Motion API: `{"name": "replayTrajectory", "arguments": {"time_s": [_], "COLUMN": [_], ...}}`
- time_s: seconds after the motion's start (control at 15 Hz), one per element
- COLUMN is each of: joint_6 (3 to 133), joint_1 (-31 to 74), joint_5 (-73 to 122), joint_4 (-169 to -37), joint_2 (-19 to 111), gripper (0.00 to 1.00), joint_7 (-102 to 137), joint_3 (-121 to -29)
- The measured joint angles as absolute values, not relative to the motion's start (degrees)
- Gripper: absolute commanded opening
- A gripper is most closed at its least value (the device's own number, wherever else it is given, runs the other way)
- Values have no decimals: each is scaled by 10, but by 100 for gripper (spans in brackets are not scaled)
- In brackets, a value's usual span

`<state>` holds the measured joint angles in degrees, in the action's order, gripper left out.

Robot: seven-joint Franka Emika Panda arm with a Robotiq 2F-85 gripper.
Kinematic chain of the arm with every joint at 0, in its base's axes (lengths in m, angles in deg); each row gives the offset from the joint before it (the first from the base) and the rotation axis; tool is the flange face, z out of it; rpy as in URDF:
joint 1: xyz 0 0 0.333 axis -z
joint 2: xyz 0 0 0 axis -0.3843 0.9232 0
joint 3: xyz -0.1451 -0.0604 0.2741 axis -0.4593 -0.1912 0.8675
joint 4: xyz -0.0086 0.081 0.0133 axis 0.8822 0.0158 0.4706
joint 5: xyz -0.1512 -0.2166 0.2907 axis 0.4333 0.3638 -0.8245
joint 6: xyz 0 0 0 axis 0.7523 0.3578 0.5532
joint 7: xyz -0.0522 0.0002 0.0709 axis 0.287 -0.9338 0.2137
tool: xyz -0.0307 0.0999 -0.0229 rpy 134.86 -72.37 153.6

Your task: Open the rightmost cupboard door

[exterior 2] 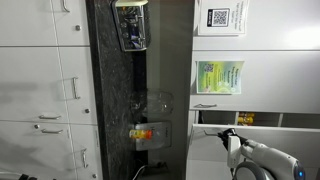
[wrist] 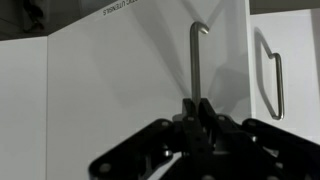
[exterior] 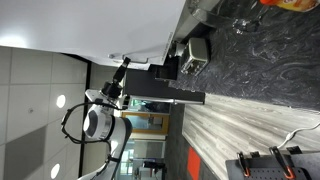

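Note:
The handle's upper end [exterior: 128, 60] [wrist: 196, 93] is between my gripper's fingers. My gripper will next pull away from the cupboard opening to swing the door wider, then let go of it.
In the wrist view my gripper [wrist: 198, 106] is shut on the slim silver bar handle [wrist: 197, 55] of a cupboard door [wrist: 120, 90], a plain white panel. The bar runs up from between the fingers and hooks into the door at its top end. In an exterior view the arm [exterior: 100, 122] reaches to the white door [exterior: 120, 30], with the gripper [exterior: 122, 66] at its edge. In an exterior view the gripper [exterior 2: 227, 133] sits at the white cupboard front [exterior 2: 270, 118]. Locks are visible on the white drawers.
A neighbouring white door with its own loop handle [wrist: 275, 85] lies close to the right of the held one. A dark marble counter [exterior: 260, 60] carries an appliance [exterior: 192, 55]. Clear containers [exterior 2: 132, 30] and white drawers [exterior 2: 40, 90] stand across from the cupboards.

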<state>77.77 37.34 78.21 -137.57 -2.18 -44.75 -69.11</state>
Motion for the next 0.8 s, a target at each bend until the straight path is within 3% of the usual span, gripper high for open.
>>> {"name": "replayTrajectory", "arguments": {"time_s": [0.8], "joint_6": [777], "joint_1": [371], "joint_5": [736], "joint_4": [-1461], "joint_2": [-135], "gripper": [2], "joint_7": [-376], "joint_3": [-713]}}
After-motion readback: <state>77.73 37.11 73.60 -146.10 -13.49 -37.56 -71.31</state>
